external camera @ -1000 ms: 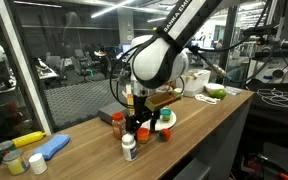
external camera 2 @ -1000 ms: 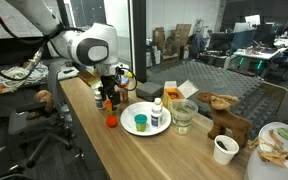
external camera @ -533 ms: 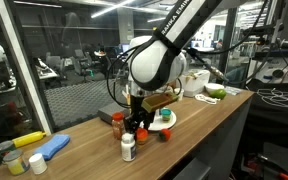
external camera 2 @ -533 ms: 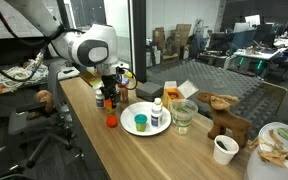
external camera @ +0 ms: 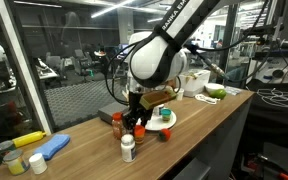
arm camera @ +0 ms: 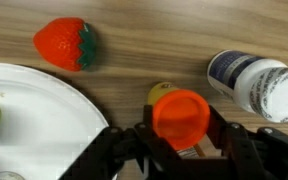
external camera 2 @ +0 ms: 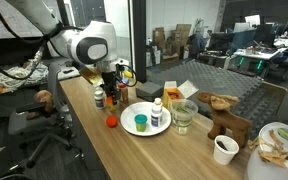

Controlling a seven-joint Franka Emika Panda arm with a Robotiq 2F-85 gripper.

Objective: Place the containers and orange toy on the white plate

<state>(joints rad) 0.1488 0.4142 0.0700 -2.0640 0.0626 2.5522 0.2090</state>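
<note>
The robot's gripper will rise next and then bring the small orange-capped container down onto the white plate, because the plate is bare [external camera: 154, 124] [arm camera: 46, 126] beside the green-lidded container and white bottle.
In the wrist view my gripper [arm camera: 180, 130] is shut on a small orange-capped container [arm camera: 180, 115], one finger against each side of it. The red strawberry toy [arm camera: 66, 44] lies on the wood at upper left, just off the white plate [arm camera: 34, 110]. A white-capped container [arm camera: 257, 87] stands to the right of the gripper. In an exterior view the gripper [external camera 2: 111, 96] hangs beside the plate [external camera 2: 131, 129], which holds a white bottle [external camera 2: 156, 113] and a green-lidded container [external camera 2: 140, 123]. The toy [external camera 2: 111, 121] lies in front of the plate.
A glass [external camera 2: 184, 116], a brown animal figure [external camera 2: 222, 115] and a paper cup [external camera 2: 224, 149] stand past the plate. At the far end of the counter lie yellow and blue objects [external camera: 32, 150]. A bowl with green contents [external camera: 214, 92] sits at the other end.
The jaws have closed from wide open onto the orange-capped container. The arm has barely shifted.
</note>
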